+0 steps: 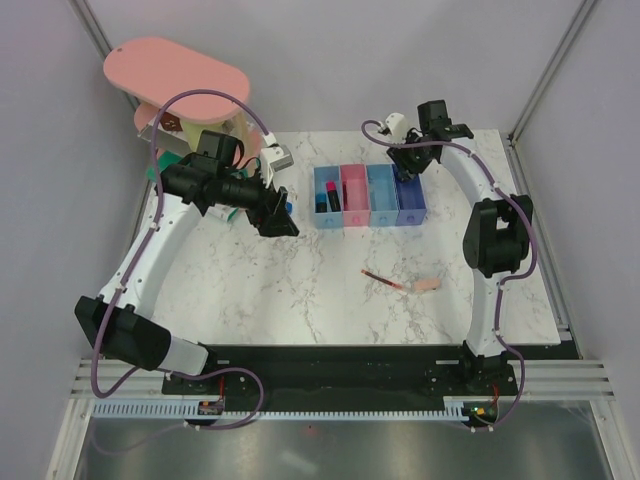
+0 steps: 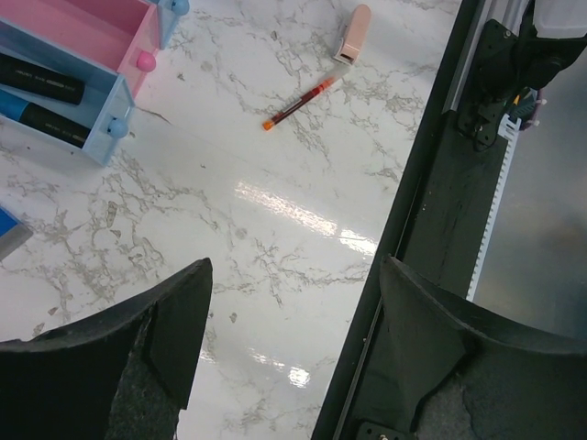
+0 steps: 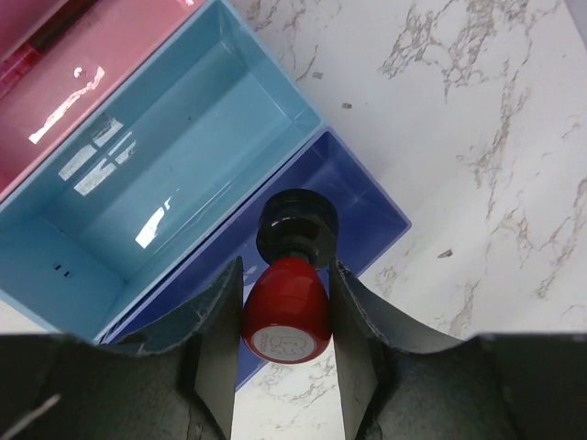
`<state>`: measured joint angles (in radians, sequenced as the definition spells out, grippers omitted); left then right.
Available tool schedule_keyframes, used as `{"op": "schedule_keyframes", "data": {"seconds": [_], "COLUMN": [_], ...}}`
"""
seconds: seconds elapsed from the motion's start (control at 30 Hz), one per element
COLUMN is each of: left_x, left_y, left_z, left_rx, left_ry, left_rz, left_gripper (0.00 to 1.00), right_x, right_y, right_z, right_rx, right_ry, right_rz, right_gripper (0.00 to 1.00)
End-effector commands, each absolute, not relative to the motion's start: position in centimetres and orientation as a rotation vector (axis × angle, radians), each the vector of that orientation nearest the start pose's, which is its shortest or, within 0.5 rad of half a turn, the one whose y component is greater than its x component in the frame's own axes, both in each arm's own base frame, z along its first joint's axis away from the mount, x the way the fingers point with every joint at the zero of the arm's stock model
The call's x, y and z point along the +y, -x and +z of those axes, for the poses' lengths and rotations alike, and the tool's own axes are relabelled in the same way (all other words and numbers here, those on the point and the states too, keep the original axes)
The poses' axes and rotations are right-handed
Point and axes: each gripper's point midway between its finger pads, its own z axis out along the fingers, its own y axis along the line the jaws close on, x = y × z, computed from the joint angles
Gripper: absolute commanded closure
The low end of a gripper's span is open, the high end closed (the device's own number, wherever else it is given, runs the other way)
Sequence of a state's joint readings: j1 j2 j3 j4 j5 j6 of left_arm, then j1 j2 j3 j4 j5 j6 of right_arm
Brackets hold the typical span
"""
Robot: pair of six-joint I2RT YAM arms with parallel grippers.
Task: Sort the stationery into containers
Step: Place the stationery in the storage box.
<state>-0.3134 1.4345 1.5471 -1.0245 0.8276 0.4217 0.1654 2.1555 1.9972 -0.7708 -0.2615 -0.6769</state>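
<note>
The knob already hangs above the purple-blue bin's open top, so it goes slightly lower over the far end of the purple-blue bin (image 1: 404, 178) (image 3: 332, 203) next, and my right gripper then opens.
Four containers stand in a row: light blue (image 1: 325, 190), pink (image 1: 354, 195), light blue (image 1: 382, 195) and purple-blue (image 1: 411, 200). My right gripper (image 3: 286, 307) is shut on the round red-and-black knob (image 3: 286, 302), held over the purple-blue bin (image 3: 367, 206). A thin red pen (image 1: 378, 277) and a pale pink eraser (image 1: 427, 285) lie on the marble, end to end; the left wrist view shows the pen (image 2: 298, 105) and the eraser (image 2: 353, 35) too. My left gripper (image 2: 293, 312) hangs open and empty above bare table, left of the bins. Dark markers (image 2: 41, 78) lie in the left blue bin (image 2: 105, 105).
A large pink oval-topped stand (image 1: 175, 75) fills the far left corner, with a green flat box (image 1: 168, 162) by its foot. A small blue block (image 2: 9, 229) shows at the left wrist view's edge. The black base rail (image 1: 330, 365) runs along the near table edge.
</note>
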Motion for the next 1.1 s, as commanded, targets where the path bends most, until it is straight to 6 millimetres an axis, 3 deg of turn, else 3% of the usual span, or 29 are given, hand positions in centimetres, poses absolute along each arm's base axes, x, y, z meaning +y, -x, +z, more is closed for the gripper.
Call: {"op": "schedule_keyframes", "data": {"seconds": [0.0, 0.23, 0.43, 0.47, 0.73, 0.9, 1.0, 1.07], "left_x": [-20.5, -20.4, -20.1, -20.1, -20.4, -20.3, -20.3, -20.1], "left_y": [-26.3, -26.2, -26.0, -26.1, -25.5, -25.4, -25.3, -25.2], "left_z": [27.4, 27.2, 25.5, 25.2, 24.0, 24.1, 23.8, 23.4], "left_rx": [1.997, 1.993, 2.04, 2.048, 2.072, 2.064, 2.066, 2.072], "left_ry": [-1.162, -1.17, -1.172, -1.171, -1.154, -1.148, -1.147, -1.151], "left_rz": [-0.939, -0.936, -0.941, -0.949, -1.004, -1.005, -1.007, -0.996], "left_gripper": [0.2, 0.19, 0.18, 0.18, 0.19, 0.19, 0.19, 0.19], "right_x": [10.8, 10.4, 10.4, 10.3, 10.2, 10.0, 9.7, 9.7], "right_y": [-53.2, -53.1, -53.7, -53.8, -54.4, -54.7, -54.7, -54.2], "right_z": [13.9, 11.7, 11.5, 11.7, 13.2, 13.5, 14.9, 16.9], "right_rx": [2.167, 2.197, 2.186, 2.184, 2.144, 2.14, 2.115, 2.08], "right_ry": [1.09, 1.099, 1.091, 1.088, 1.075, 1.07, 1.047, 1.033], "right_rz": [0.116, 0.106, 0.098, 0.091, 0.056, 0.034, 0.013, 0.002], "right_gripper": [1.0, 0.99, 0.66, 0.6, 0.4, 0.36, 0.35, 0.35]}}
